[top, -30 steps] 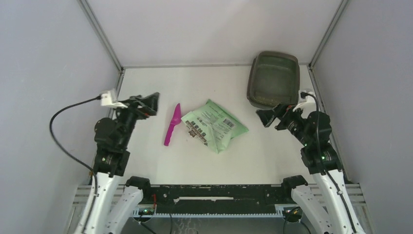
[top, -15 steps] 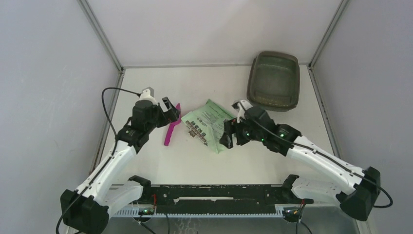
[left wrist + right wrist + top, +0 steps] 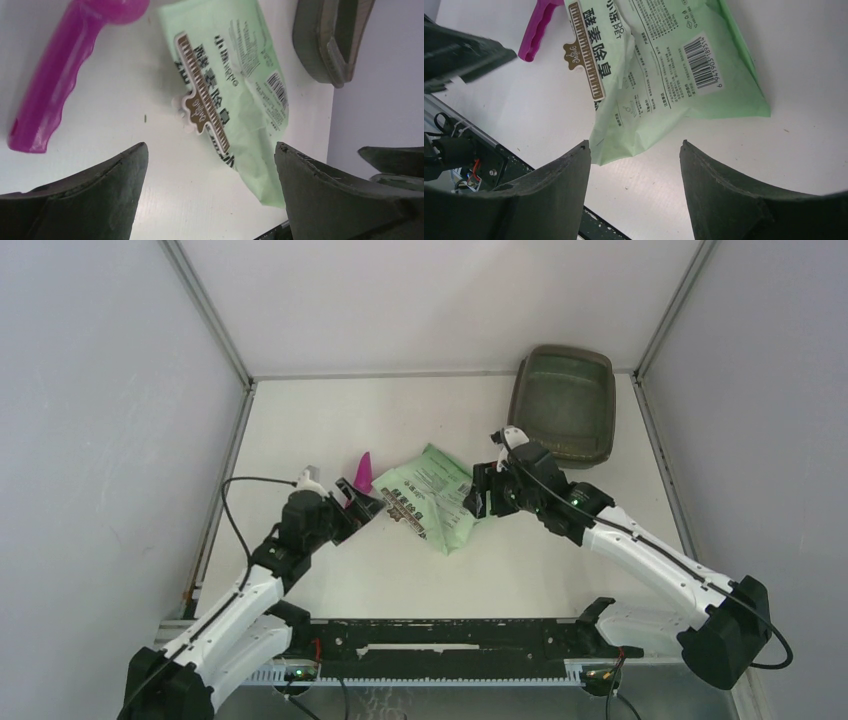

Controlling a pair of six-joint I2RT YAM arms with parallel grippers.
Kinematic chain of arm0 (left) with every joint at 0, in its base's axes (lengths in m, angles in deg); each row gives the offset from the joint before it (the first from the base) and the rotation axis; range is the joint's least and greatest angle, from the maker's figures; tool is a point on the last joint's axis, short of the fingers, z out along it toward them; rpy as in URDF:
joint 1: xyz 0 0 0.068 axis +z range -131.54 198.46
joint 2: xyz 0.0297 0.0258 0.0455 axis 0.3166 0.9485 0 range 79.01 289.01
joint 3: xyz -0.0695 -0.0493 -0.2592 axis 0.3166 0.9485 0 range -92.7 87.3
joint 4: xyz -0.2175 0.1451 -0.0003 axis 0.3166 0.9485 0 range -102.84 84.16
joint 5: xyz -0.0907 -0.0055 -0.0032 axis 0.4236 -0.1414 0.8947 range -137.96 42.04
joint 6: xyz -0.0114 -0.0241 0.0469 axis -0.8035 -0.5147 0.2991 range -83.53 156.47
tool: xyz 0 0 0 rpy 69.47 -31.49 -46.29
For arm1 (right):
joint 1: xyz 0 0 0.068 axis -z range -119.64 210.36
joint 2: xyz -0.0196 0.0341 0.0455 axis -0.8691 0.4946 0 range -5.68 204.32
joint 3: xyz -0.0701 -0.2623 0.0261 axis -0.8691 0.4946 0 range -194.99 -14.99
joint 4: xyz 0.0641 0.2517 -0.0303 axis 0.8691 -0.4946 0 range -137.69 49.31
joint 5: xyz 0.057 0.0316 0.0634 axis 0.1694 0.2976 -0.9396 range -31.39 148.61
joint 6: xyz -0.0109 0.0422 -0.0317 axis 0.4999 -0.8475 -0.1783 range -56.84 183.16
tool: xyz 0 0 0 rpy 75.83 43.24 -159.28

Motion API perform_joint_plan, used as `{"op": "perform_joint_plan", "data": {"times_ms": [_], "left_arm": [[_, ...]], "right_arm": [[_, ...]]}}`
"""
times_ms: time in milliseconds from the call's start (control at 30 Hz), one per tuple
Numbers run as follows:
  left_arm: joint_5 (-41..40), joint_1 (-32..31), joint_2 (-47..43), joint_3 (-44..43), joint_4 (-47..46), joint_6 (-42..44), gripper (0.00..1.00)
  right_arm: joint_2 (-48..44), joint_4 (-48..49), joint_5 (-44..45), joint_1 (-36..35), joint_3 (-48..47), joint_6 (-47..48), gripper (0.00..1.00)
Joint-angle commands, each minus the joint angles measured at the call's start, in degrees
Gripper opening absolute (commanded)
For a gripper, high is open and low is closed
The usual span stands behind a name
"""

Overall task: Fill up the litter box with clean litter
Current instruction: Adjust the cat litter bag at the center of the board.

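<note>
My left gripper should move down toward the right in the top view onto the brown clip's tab (image 3: 395, 512) (image 3: 196, 111), because the tab sticks out past the bag's printed edge.
The dark grey-brown litter box (image 3: 562, 404) stands at the back right of the table; its edge shows in the left wrist view (image 3: 330, 40). No loose litter is visible. A light-green printed bag (image 3: 435, 496) lies flat in the middle, also seen in the left wrist view (image 3: 240, 80) and the right wrist view (image 3: 664, 75). My left gripper (image 3: 358, 508) is open and empty beside the bag's left edge, partly over the magenta scoop (image 3: 364, 471). My right gripper (image 3: 480, 492) is open and empty above the bag's right side.
The magenta scoop lies left of the bag, its handle showing in the left wrist view (image 3: 60, 85) and the right wrist view (image 3: 538, 31). Grey walls enclose the table on three sides. The black base rail (image 3: 450, 635) runs along the near edge.
My left arm has swung down and right, covering the scoop's lower part beside the bag. My right arm reached from the right side to above the bag's right side.
</note>
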Motion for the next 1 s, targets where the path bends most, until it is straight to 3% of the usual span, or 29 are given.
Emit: {"op": "perform_joint_plan", "data": {"times_ms": [0,67,233,433,867,967], "left_arm": [[-1.5,-2.4,0.4,6.6,-13.0,-7.7,1.0],[-1.1,-3.0,3.2,7.8,-17.1,-8.6,0.97],[1.2,-4.3,13.8,9.1,-28.7,-11.4,0.76],[0.4,-6.0,23.7,10.4,-37.9,-13.6,0.68],[-3.8,-7.4,33.8,6.6,-43.1,-15.8,0.65],[-4.4,-7.8,36.2,5.6,-44.6,-16.5,0.58]], "right_arm": [[-1.7,3.4,-2.2,2.0,0.1,0.7,0.72],[-2.0,3.5,-2.6,2.3,0.6,0.8,0.72],[-2.8,4.4,-3.7,3.3,2.5,0.2,0.69],[-3.4,4.8,-4.8,4.5,3.8,0.2,0.66],[-1.6,6.7,-5.3,5.4,5.8,0.0,0.67],[-1.8,6.8,-5.3,5.5,6.3,0.1,0.67]]}}
